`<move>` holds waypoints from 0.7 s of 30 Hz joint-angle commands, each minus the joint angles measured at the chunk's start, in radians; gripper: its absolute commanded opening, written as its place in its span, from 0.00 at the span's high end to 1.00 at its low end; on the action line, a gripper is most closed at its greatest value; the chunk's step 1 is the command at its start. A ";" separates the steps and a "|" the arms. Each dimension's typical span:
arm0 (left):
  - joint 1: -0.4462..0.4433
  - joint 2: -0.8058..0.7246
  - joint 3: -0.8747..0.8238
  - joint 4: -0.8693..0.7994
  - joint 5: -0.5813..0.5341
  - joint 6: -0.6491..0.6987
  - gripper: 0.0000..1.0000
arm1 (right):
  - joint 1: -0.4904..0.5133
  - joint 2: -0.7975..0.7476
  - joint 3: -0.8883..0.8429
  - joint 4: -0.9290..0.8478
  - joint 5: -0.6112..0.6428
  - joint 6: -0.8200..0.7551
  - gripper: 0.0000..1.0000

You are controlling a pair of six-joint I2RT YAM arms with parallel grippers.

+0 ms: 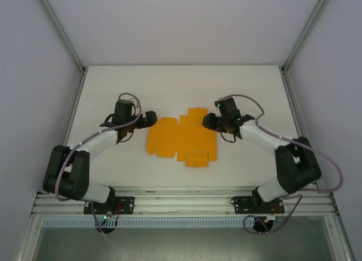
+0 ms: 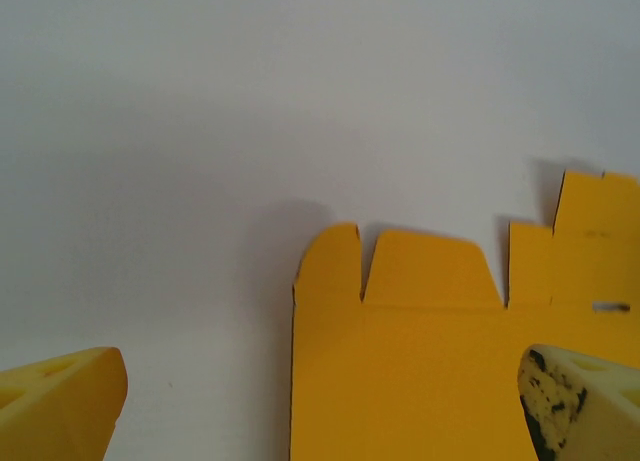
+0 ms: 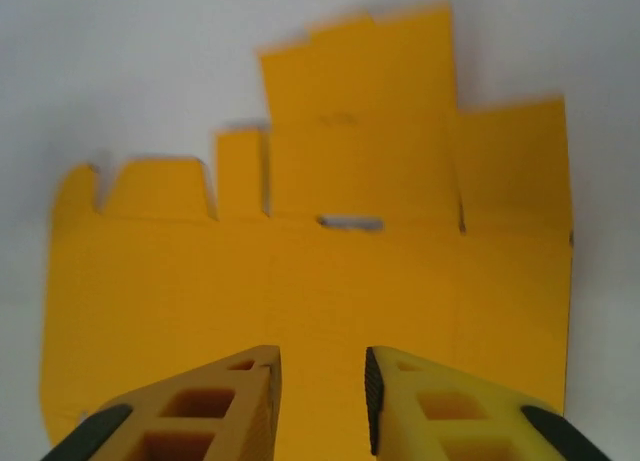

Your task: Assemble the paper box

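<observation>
The sheet's straight outer edge (image 1: 149, 137) (image 2: 293, 391) runs between the spread fingers of my left gripper, so next the gripper needs to go down and back toward the base onto that edge.
The paper box (image 1: 182, 139) lies flat on the white table as an orange-yellow die-cut sheet with many flaps. My left gripper (image 1: 148, 120) hovers at the sheet's left edge, wide open; in the left wrist view the sheet (image 2: 430, 361) lies between its spread fingertips (image 2: 575, 396), and nothing is gripped. My right gripper (image 1: 208, 122) sits at the sheet's upper right edge. In the right wrist view its yellow fingers (image 3: 240, 401) stand a small gap apart over the sheet (image 3: 310, 261), holding nothing.
The white table (image 1: 181, 85) stretches behind the sheet. Metal frame posts (image 1: 62, 29) rise at both back corners. An aluminium rail (image 1: 181, 201) carries the arm bases along the near edge.
</observation>
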 commanded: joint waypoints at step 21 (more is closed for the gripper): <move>-0.059 0.200 -0.019 0.166 0.417 -0.060 0.19 | -0.027 0.233 -0.082 0.094 0.044 0.093 0.72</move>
